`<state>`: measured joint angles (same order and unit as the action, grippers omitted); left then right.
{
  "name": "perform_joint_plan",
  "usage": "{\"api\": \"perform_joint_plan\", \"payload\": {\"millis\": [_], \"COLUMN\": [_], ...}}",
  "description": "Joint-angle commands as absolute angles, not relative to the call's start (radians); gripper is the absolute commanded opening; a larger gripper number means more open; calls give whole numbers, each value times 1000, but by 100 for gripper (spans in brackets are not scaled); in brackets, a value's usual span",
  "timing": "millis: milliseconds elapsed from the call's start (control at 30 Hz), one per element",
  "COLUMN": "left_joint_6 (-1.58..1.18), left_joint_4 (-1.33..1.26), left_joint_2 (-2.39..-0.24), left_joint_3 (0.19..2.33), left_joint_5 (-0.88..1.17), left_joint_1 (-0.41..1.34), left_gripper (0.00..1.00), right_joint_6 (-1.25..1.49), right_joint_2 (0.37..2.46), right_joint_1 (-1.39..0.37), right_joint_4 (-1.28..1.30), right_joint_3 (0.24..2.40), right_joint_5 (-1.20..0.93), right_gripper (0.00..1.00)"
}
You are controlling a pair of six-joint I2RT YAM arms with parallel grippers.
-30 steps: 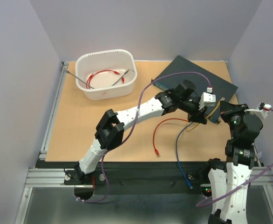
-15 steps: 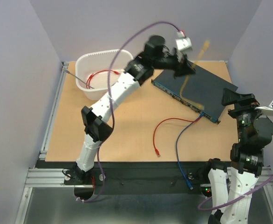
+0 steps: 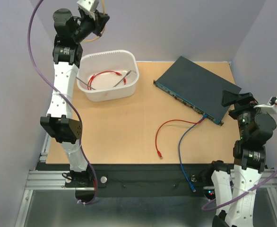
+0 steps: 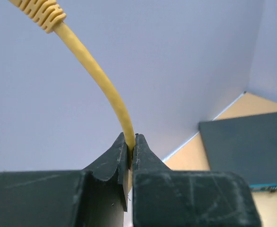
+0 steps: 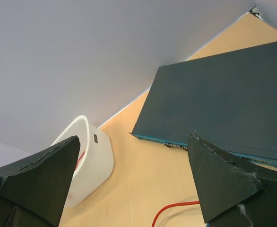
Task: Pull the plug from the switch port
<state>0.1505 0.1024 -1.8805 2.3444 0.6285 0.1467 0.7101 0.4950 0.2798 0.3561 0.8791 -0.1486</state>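
Observation:
The yellow plug hangs free of the switch, so my left gripper should next lower into the white tub and release the yellow cable by the red one.
The switch is a flat dark blue-grey box lying at an angle at the back right, its port edge facing the table's middle. My left gripper is raised high at the back left, above the white tub, and is shut on a yellow cable. That cable's yellow plug hangs free in the air, far from the switch. My right gripper stands open and empty by the switch's right end. A blue cable and a red cable run to the port edge.
A white tub at the back left holds a red cable and a grey cable. The red cable's loose end lies near the table's front middle. Purple wrist cables arc beside both arms. Grey walls close the back and sides.
My left arm swung up and left from the switch to above the tub, carrying the yellow cable away from the ports. The right gripper opened and rose a little.

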Motion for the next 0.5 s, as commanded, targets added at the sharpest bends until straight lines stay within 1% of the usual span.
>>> {"api": "perform_joint_plan", "payload": {"millis": [0,33,67,100,133,167,233,333,367,400,433,467], "left_joint_6": [170,166,178,195,216,230,250,256,267,268,273,275], "left_joint_4": [43,7,-27,-63,-157,-201,-245,-157,-126,-105,-66,-60], "left_joint_2": [-1873,-1864,-1858,-1846,-1848,-1871,-1928,-2063,-2092,-2130,-2141,-2140], "left_joint_3": [2145,2015,1947,1880,1765,1731,1712,1779,1808,1813,1815,1786], "left_joint_5": [686,716,716,703,660,637,582,578,575,571,578,581], "left_joint_1": [86,78,74,74,74,74,74,78,78,81,80,78], "left_gripper": [0,0,0,0,0,0,0,0,6,25,85,99], "right_joint_6": [689,690,689,689,690,690,692,696,699,703,706,706], "right_joint_2": [485,482,479,480,479,480,483,477,482,486,494,506], "right_joint_1": [275,275,275,275,275,275,273,275,275,275,275,275], "right_joint_4": [334,334,334,333,333,334,334,334,334,336,334,334], "right_joint_3": [870,865,859,856,848,848,845,822,812,799,786,761], "right_joint_5": [-157,-152,-149,-144,-149,-152,-161,-169,-170,-172,-184,-199], "right_gripper": [100,100,100,100,100,100,100,100,100,100,100,100]}}
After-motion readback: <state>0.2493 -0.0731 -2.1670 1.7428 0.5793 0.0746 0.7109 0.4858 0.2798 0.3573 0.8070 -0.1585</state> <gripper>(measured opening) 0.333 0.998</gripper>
